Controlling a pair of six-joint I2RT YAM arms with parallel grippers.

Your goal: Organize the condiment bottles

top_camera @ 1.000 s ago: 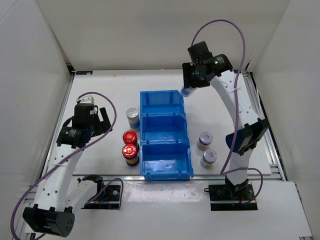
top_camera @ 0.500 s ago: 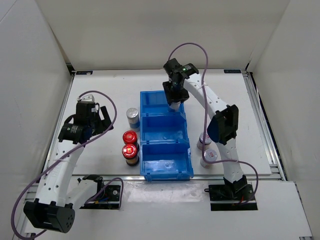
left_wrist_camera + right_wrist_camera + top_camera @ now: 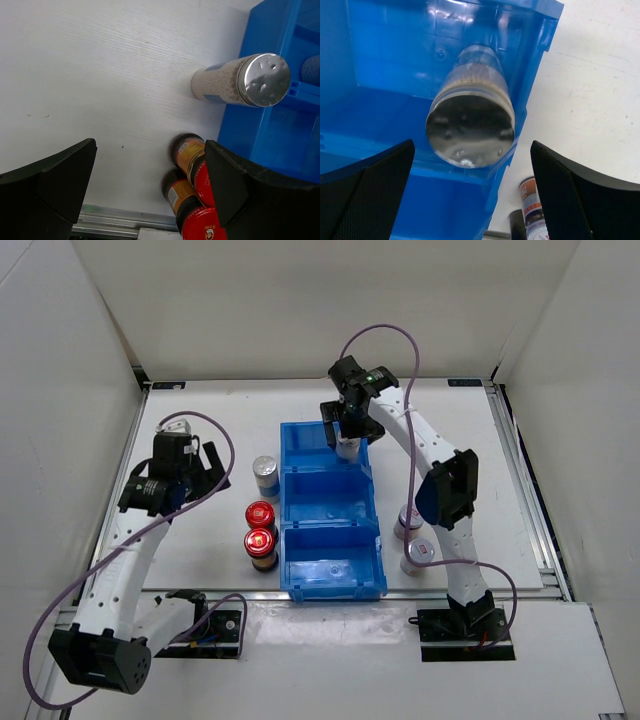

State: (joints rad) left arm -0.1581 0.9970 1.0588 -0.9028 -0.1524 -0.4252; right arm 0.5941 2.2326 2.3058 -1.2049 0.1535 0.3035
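A silver-capped bottle still stands outside the bin [image 3: 330, 575], right of my left gripper in the top view. Next, the gripper swings across and lowers open fingers around its cap [image 3: 265, 466].
A silver-capped bottle [image 3: 470, 125] stands upright at the right end of the blue bin's [image 3: 330, 575] far compartment. My right gripper [image 3: 472, 145] hangs open just above it, one finger on each side and clear of the cap. A second silver-capped bottle [image 3: 240, 82] stands left of the bin. Two red-capped dark bottles [image 3: 197, 172] [image 3: 200, 225] stand close together nearer me. My left gripper [image 3: 150, 145] is open over bare table left of them and holds nothing. Two white-capped bottles [image 3: 408, 521] [image 3: 417, 556] stand right of the bin, partly behind the right arm.
The bin's middle and near compartments [image 3: 330, 502] hold no bottles. White walls enclose the table on three sides. A metal rail [image 3: 520, 490] runs along the right edge. Cables loop above both arms.
My right gripper carried the silver-capped bottle from behind the bin's right corner into the far compartment and opened, letting it go. My left arm shifted slightly farther away.
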